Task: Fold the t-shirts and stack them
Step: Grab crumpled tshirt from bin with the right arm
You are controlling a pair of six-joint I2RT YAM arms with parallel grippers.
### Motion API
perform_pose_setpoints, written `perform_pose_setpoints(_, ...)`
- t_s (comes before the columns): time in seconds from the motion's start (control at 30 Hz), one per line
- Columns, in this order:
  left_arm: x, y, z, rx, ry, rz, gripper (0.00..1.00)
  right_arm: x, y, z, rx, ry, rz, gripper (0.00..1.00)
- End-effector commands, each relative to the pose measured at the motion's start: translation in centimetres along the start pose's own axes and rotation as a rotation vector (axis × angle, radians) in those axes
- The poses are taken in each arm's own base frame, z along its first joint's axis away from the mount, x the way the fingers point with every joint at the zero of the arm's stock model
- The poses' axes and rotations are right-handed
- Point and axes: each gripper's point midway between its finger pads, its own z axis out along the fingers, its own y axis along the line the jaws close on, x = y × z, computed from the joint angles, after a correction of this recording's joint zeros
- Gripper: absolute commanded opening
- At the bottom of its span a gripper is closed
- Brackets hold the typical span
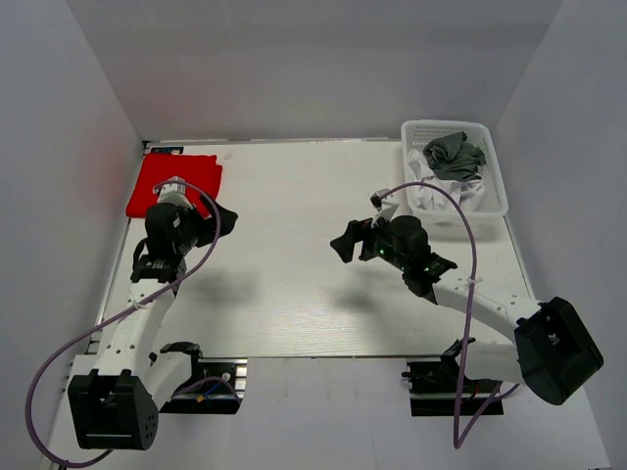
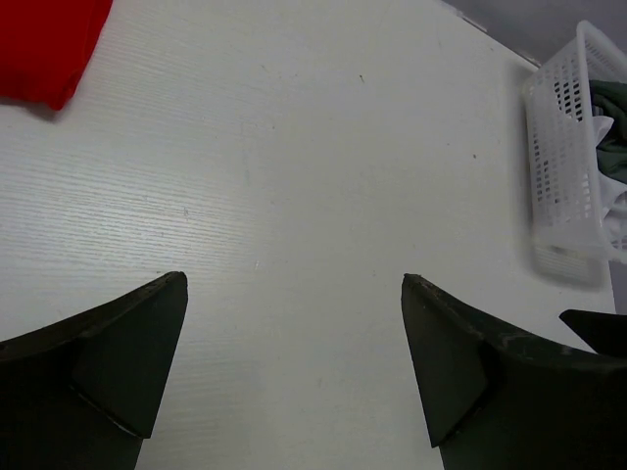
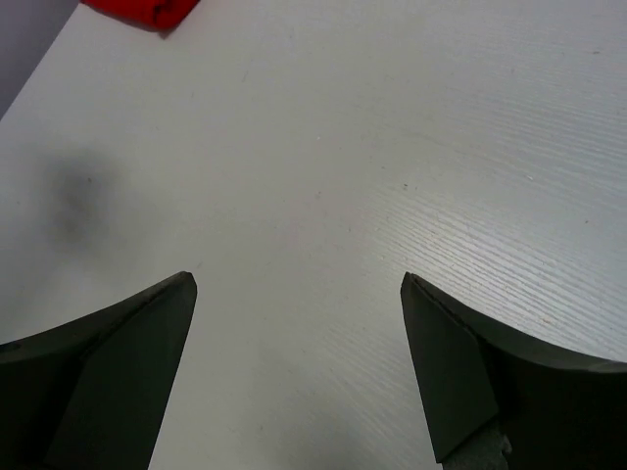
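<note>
I next need to swing my right gripper outward and to the right in the top view, then lower it onto the dark grey t-shirt's near part, since this shirt lies on top.
A folded bright red t-shirt (image 1: 167, 181) lies at the table's far left; its edge shows in the left wrist view (image 2: 44, 44) and the right wrist view (image 3: 142, 10). A crumpled dark grey t-shirt (image 1: 454, 155) and a white t-shirt (image 1: 441, 194) lie in the white lattice basket (image 1: 495, 176) at the far right. My left gripper (image 1: 223, 217) is open and empty just right of the red shirt, over bare table (image 2: 294, 279). My right gripper (image 1: 348, 240) is open and empty over the table's middle (image 3: 299, 279), left of the basket.
The basket also shows in the left wrist view (image 2: 568, 166) with grey cloth (image 2: 612, 117) inside. Grey walls enclose the table on three sides. A purple cable (image 1: 470, 245) loops from each arm.
</note>
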Motion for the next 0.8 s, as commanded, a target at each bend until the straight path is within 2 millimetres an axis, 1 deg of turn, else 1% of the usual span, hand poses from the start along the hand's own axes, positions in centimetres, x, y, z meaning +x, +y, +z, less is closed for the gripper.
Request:
perform_pose_setpoints(0.0,-0.7,-0.7,-0.8,0.035,-0.042,0.024,1.00,-2.4,0.4,-0.2,-0.003,-0.082,-0.001,0.90)
perform_pose_setpoints(0.07,-0.7,-0.7,-0.8,0.035,-0.042,0.024,1.00,-2.6,0.1,-0.2,0.021,-0.090,0.026,0.90)
perform_pose_setpoints(0.1,-0.6,-0.9,-0.8,0.044,-0.037,0.024,1.00,-3.1,0.3,-0.3,0.020,-0.100,0.036,0.90)
perform_pose_setpoints(0.13,-0.6,-0.8,-0.8,0.044,-0.037,0.034,1.00,-3.2,-0.3,-0.3,0.056,-0.105,0.052,0.90)
perform_pose_setpoints(0.2,-0.2,-0.6,-0.7,0.040,-0.029,0.032,1.00,-3.5,-0.6,-0.3,0.072,-0.114,0.066,0.90)
perform_pose_setpoints(0.23,-0.2,-0.6,-0.7,0.040,-0.029,0.032,1.00,-3.5,-1.3,-0.2,0.111,-0.112,0.096,0.90)
perform_pose_setpoints(0.27,-0.2,-0.6,-0.7,0.040,-0.029,0.032,1.00,-3.6,-1.5,0.1,0.131,-0.110,0.111,0.90)
perform_pose_setpoints(0.3,-0.2,-0.6,-0.7,0.040,-0.029,0.032,1.00,-3.4,-2.3,0.1,0.175,-0.098,0.117,0.90)
perform_pose_setpoints(0.33,-0.7,-0.9,-0.8,0.044,-0.038,0.034,1.00,-3.9,-2.8,0.5,0.217,-0.084,0.118,0.90)
perform_pose_setpoints(0.37,-0.7,-0.9,-0.8,0.045,-0.039,0.034,1.00,-4.3,-3.8,0.5,0.266,-0.084,0.137,0.90)
perform_pose_setpoints(0.4,-0.5,-0.6,-0.8,0.029,-0.035,0.031,1.00,-3.7,-6.5,-0.2,0.422,-0.070,0.145,0.90)
perform_pose_setpoints(0.43,-0.6,-0.2,-0.8,0.004,-0.039,0.015,1.00,-5.3,-7.7,-0.4,0.483,-0.098,0.181,0.90)
perform_pose_setpoints(0.47,-0.6,0.0,-0.8,-0.006,-0.044,0.015,1.00,-4.8,-8.6,-0.8,0.542,-0.055,0.175,0.90)
perform_pose_setpoints(0.5,-0.8,0.2,-0.8,-0.017,-0.050,0.005,1.00,-5.2,-10.0,-1.3,0.610,-0.070,0.173,0.90)
perform_pose_setpoints(0.53,-0.8,0.2,-0.8,-0.017,-0.050,0.005,1.00,-6.5,-11.3,-1.5,0.649,-0.098,0.187,0.90)
perform_pose_setpoints(0.57,-0.8,0.2,-0.8,-0.017,-0.050,0.005,1.00,-6.1,-12.3,-2.2,0.708,-0.059,0.184,0.90)
perform_pose_setpoints(0.6,-0.6,0.3,-0.7,-0.016,-0.051,0.006,1.00,-7.0,-12.8,-2.5,0.740,-0.087,0.211,0.90)
perform_pose_setpoints(0.63,-0.6,0.3,-0.7,-0.016,-0.051,0.006,1.00,-7.5,-15.0,-3.5,0.802,-0.100,0.240,0.90)
perform_pose_setpoints(0.67,-0.6,0.3,-0.7,-0.016,-0.051,0.006,1.00,-8.1,-15.7,-3.9,0.825,-0.112,0.254,0.90)
perform_pose_setpoints(0.7,-0.6,0.3,-0.7,-0.016,-0.051,0.006,1.00,-8.8,-17.1,-4.7,0.865,-0.141,0.288,0.90)
perform_pose_setpoints(0.73,-0.4,0.5,-0.5,-0.021,-0.042,0.003,1.00,-9.1,-17.8,-5.0,0.881,-0.156,0.303,0.90)
perform_pose_setpoints(0.77,-0.8,0.4,-0.5,-0.025,-0.055,0.005,1.00,-9.4,-19.9,-6.2,0.938,-0.174,0.330,0.90)
